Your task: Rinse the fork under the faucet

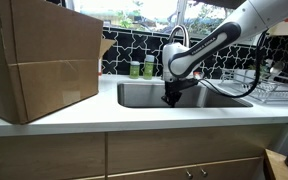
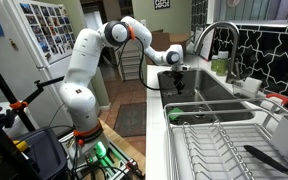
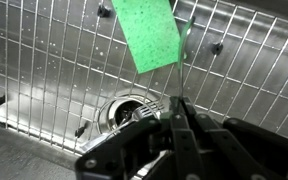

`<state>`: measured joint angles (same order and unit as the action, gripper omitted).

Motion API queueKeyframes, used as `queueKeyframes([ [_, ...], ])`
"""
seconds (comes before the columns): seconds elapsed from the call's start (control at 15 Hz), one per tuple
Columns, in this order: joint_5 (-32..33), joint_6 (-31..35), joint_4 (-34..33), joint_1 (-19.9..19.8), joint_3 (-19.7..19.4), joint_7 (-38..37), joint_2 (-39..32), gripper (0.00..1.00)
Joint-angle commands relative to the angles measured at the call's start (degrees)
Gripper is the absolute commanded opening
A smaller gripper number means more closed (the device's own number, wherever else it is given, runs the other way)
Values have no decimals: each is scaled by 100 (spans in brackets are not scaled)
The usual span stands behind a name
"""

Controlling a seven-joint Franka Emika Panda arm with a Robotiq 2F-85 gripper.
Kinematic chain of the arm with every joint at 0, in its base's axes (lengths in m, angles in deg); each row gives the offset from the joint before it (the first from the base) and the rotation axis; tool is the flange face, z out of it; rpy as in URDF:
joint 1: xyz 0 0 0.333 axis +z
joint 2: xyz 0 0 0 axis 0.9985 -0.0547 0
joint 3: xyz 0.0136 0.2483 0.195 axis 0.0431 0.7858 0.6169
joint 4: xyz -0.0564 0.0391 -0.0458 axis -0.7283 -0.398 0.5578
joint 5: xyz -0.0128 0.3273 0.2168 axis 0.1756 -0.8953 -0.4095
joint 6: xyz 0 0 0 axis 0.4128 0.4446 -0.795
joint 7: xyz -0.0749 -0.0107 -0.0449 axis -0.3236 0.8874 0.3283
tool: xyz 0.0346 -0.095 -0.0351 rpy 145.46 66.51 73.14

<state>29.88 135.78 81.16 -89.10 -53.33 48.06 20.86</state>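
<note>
My gripper should next carry the fork slightly down, toward the wire grid [image 2: 180,95] [image 3: 188,78] beside the green sponge, and then let go of the fork.
My gripper [image 1: 171,98] hangs low inside the steel sink [image 1: 139,95], below and in front of the tall silver gooseneck faucet [image 1: 180,40]. Both also show in an exterior view, the gripper [image 2: 177,88] and the faucet [image 2: 214,35]. In the wrist view the fingers [image 3: 176,108] are shut on a thin metal fork [image 3: 186,60]. Its slim shaft points away over the wire grid on the sink floor. Fork tines show just beside the fingers, over the drain. No water stream is visible.
A green sponge [image 3: 147,35] lies on the sink grid above the drain [image 3: 129,112]. Two small green bottles [image 1: 142,68] stand behind the sink. A big cardboard box [image 1: 39,60] fills the counter on one side, and a wire dish rack [image 2: 219,140] stands on the other.
</note>
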Motion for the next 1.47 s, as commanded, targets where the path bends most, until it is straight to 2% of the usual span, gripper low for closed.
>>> queueKeyframes([
  [0.0,-443,214,-256,-140,91,223,-310,1],
  [0.47,-892,247,-554,-207,144,478,-650,1],
  [1.07,-987,157,-820,-217,138,614,-915,6],
  [1.13,-993,157,-832,-222,140,622,-932,10],
  [1.2,-998,158,-837,-225,139,626,-942,19],
  [1.27,-1028,130,-839,-241,154,643,-938,35],
  [1.33,-1029,133,-840,-240,150,643,-939,36],
  [1.4,-1024,139,-830,-238,145,647,-923,42],
])
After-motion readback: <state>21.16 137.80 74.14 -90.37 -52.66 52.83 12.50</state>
